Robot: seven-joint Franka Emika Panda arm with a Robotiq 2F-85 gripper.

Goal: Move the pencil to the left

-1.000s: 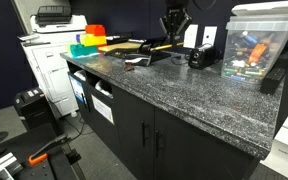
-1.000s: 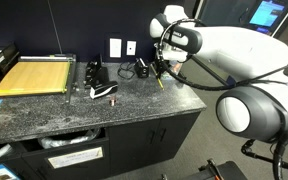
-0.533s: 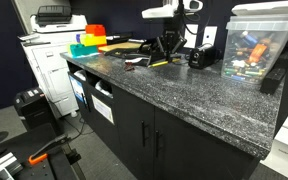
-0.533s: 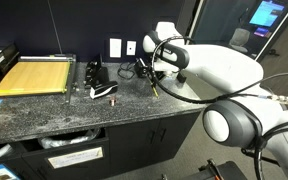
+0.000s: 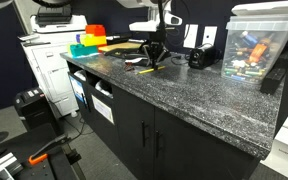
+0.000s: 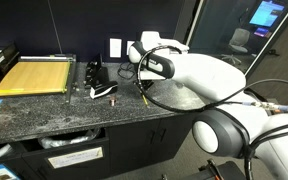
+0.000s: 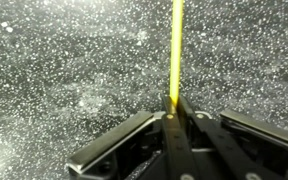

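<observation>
My gripper lowers slightly next, edging toward the right in the wrist view, and releases the pencil there. The bare speckled counter lies close below it.
The thin yellow pencil (image 7: 175,50) is held between the fingertips of my gripper (image 7: 172,106) and points away from it over the speckled dark counter (image 7: 64,70). In both exterior views the gripper (image 6: 141,87) (image 5: 152,57) hangs low over the counter near the back wall. The pencil (image 6: 142,99) slants down from it, with its tip at or just above the counter surface. In an exterior view the pencil (image 5: 144,69) is a short yellow streak below the gripper. The gripper is shut on the pencil.
A yellow cutting board (image 6: 32,77) lies at the counter's far end. A black stapler-like tool (image 6: 104,91) and another black object (image 6: 94,72) lie beside the gripper. A clear plastic bin (image 5: 254,45), coloured toy bricks (image 5: 92,40) and a printer (image 5: 54,17) are also nearby.
The arm has carried the pencil along the counter toward the black tool and cutting board, and has come lower over the surface. The gripper stays shut on the pencil.
</observation>
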